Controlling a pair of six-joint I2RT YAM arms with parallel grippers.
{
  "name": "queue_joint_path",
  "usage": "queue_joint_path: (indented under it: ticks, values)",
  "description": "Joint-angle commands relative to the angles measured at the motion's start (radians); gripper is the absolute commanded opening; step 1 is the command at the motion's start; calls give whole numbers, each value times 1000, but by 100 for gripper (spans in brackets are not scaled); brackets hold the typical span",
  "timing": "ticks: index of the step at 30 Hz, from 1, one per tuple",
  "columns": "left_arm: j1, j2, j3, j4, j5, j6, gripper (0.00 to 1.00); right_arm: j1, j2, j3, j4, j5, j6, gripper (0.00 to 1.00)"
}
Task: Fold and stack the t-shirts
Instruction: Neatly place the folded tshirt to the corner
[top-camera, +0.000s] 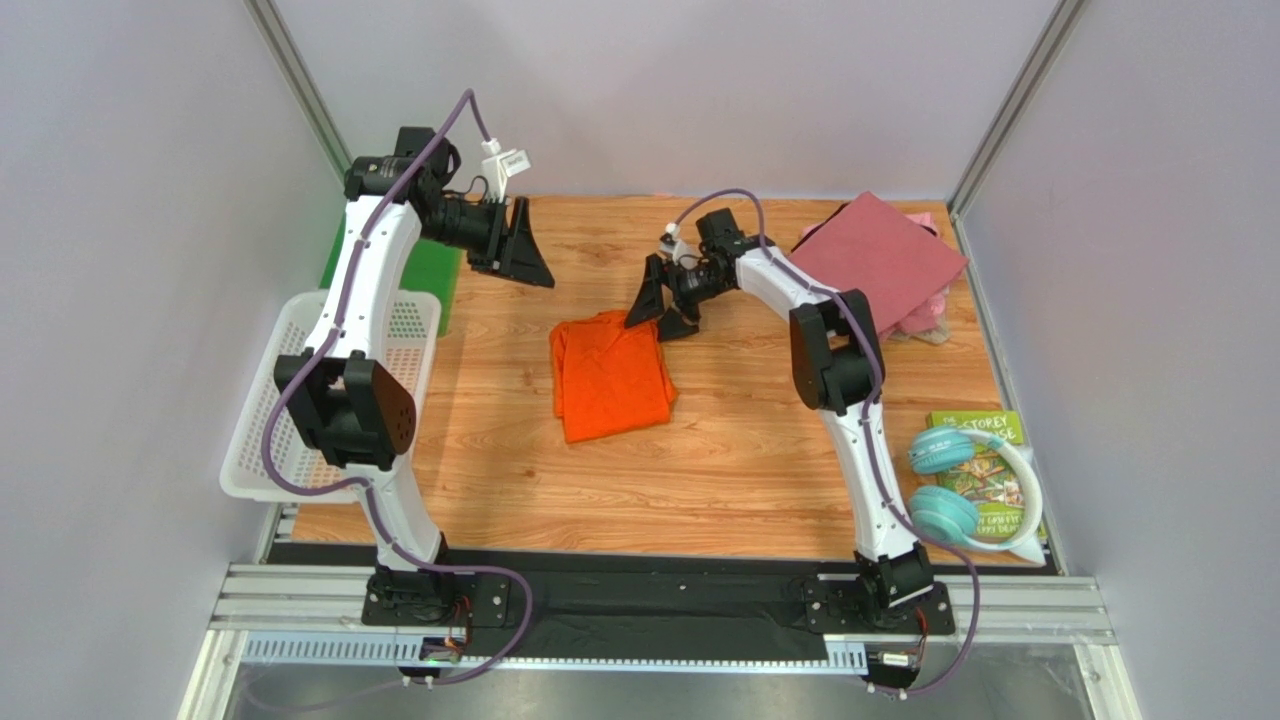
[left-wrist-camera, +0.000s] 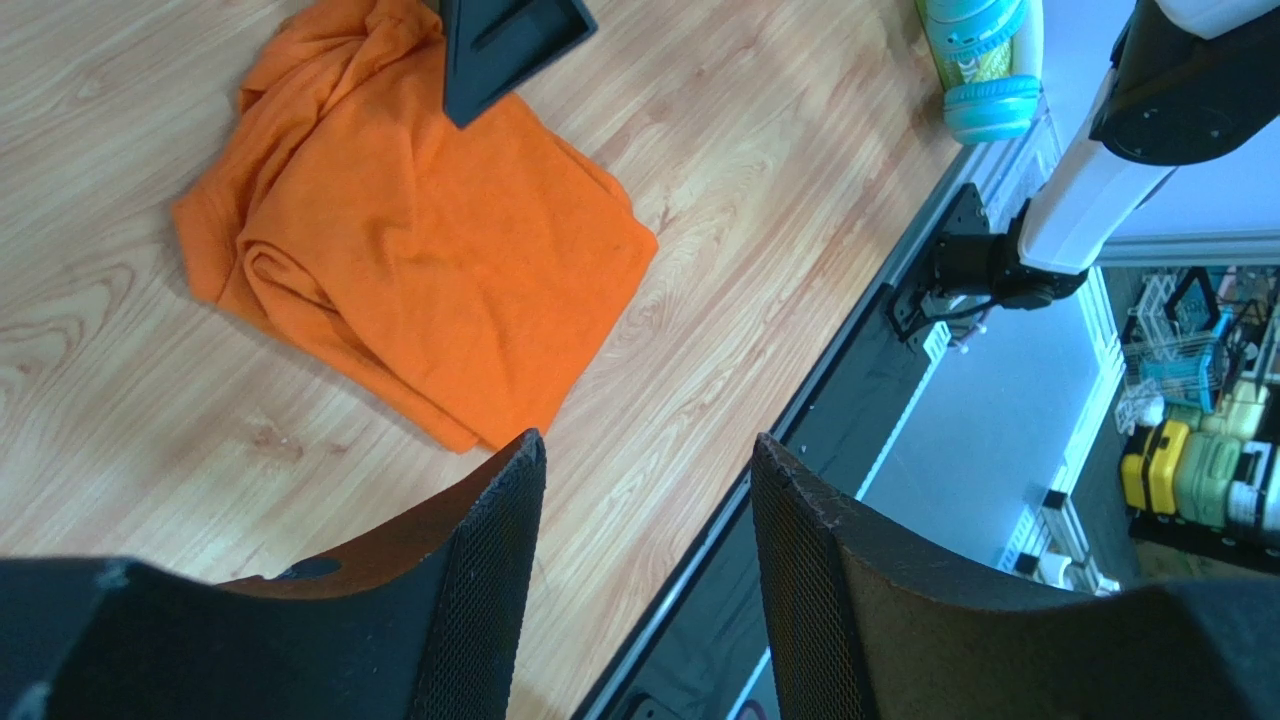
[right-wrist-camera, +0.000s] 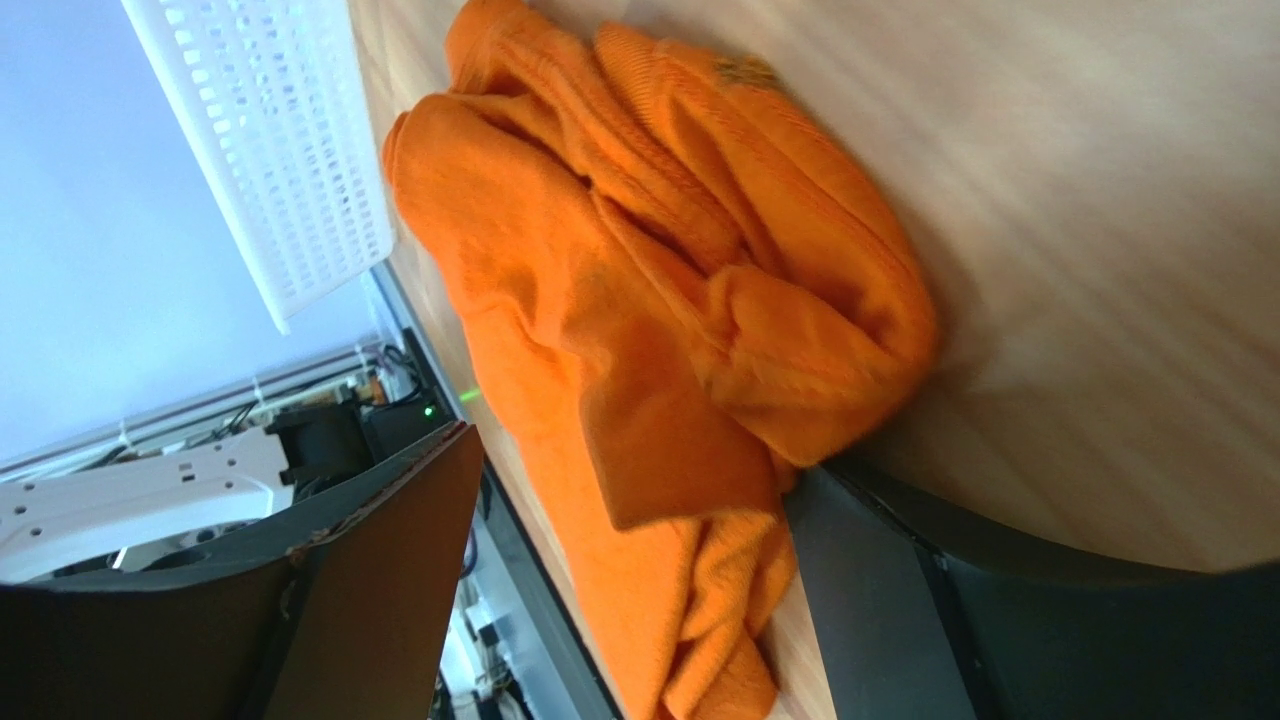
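I need to ease my right gripper onto the bunched far corner of the orange t-shirt (right-wrist-camera: 718, 480) next and close its fingers there, since they are already on both sides of that cloth.
The bright orange t-shirt (top-camera: 609, 375) lies crumpled and partly folded in the middle of the table; it also shows in the left wrist view (left-wrist-camera: 406, 255) and the right wrist view (right-wrist-camera: 676, 330). The maroon-red t-shirt (top-camera: 879, 258) lies folded flat at the back right on top of the pale pink one (top-camera: 927, 315). My right gripper (top-camera: 663, 308) is open at the orange shirt's far right corner. In the right wrist view its jaws (right-wrist-camera: 631, 480) straddle the shirt's bunched edge, one finger touching the cloth. My left gripper (top-camera: 519, 255) is open and empty, held above the table at the back left (left-wrist-camera: 646, 465).
A white mesh basket (top-camera: 323, 398) sits at the left edge, with a green sheet (top-camera: 428, 270) behind it. A book (top-camera: 984, 465) with teal headphones (top-camera: 947, 495) on it lies at the front right. Grey walls close in the table on three sides.
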Motion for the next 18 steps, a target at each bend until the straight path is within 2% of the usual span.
queue_joint_path:
  ticks: [1,7,10,11,13,14,16,17,18]
  values:
    - [4,-42,44,-130,28,32,60,70,65,-77,5,115,-23,81]
    - [4,-40,50,-139,28,40,60,110,91,-74,39,101,15,75]
    - [4,-47,48,-148,28,50,60,126,93,-94,63,101,35,64]
    - [4,-48,50,-153,23,52,60,133,93,-100,63,106,37,56]
    - [4,-57,53,-154,23,55,60,142,85,-121,81,93,46,45]
    - [4,-60,54,-157,23,57,60,149,76,-147,92,99,50,33]
    - [4,-67,57,-159,25,60,60,156,56,-167,103,122,54,22]
    - [4,-68,60,-162,25,61,61,164,54,-175,105,123,55,11]
    - [4,-68,59,-162,25,63,61,167,53,-177,105,121,55,5]
